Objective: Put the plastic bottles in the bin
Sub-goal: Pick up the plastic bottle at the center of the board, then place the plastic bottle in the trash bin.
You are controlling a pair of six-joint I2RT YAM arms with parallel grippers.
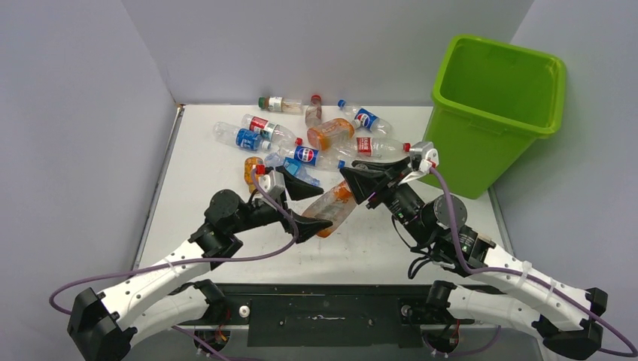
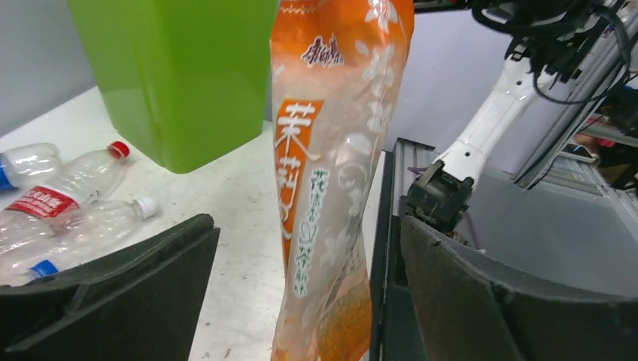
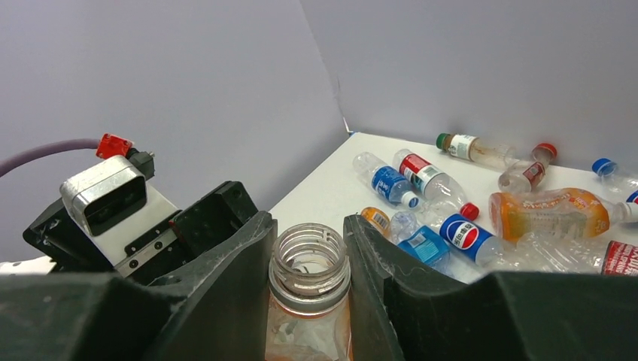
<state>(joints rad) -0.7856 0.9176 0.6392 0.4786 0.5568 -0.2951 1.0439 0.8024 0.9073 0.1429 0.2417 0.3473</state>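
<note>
My left gripper is open around the capless bottle. So I will lift my right gripper and swing it outward over the bin's open top (image 1: 499, 84) to release.
An uncapped bottle with an orange label (image 1: 335, 207) hangs above the table's middle, between both grippers. My right gripper (image 1: 360, 185) is shut on its threaded neck (image 3: 310, 265), one finger on each side. My left gripper (image 1: 308, 204) stands open around the bottle's body (image 2: 331, 150), with a gap on both sides. The lime-green bin (image 1: 496, 113) stands at the far right, its wall (image 2: 180, 75) filling the top left of the left wrist view. Several more plastic bottles (image 1: 301, 139) lie in a heap at the back of the table.
Grey walls close in the table on the left, back and right. In the right wrist view the heap holds Pepsi bottles (image 3: 463, 233) and an orange one (image 3: 549, 213). Beside the bin lies a red-labelled clear bottle (image 2: 56, 197). The black base rail (image 1: 323, 312) runs along the near edge.
</note>
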